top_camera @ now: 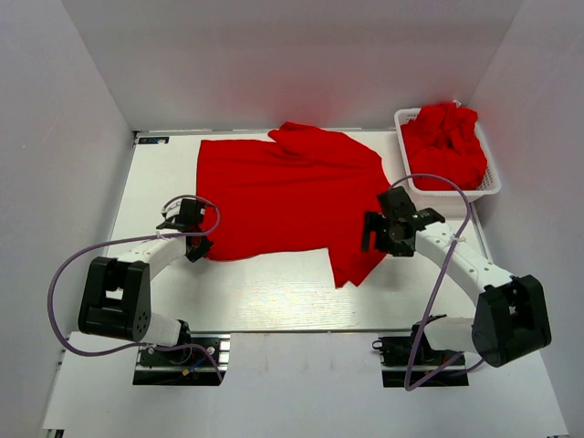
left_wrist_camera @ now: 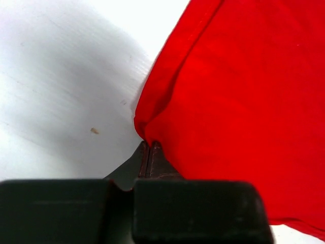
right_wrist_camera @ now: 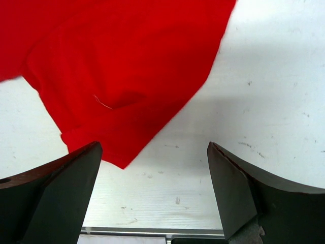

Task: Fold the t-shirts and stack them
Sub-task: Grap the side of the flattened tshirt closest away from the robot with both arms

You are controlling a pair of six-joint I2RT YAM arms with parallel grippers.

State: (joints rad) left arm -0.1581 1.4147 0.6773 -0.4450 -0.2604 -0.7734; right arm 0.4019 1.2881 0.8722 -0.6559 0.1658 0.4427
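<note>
My right gripper moves back, down and left in the overhead view onto the shirt's near tip next, since that shows off-center toward one open finger.
A bright red t-shirt lies spread across the middle of the white table, with one part hanging toward the near right. My left gripper is shut on the shirt's near left corner; in the left wrist view the cloth rises from the closed fingertips. My right gripper is open and empty, above the table beside the shirt's near right tip. More red t-shirts are heaped in the white basket.
The white slatted basket stands at the far right of the table. White walls enclose the table on three sides. The table's near edge shows just beyond my right fingers.
</note>
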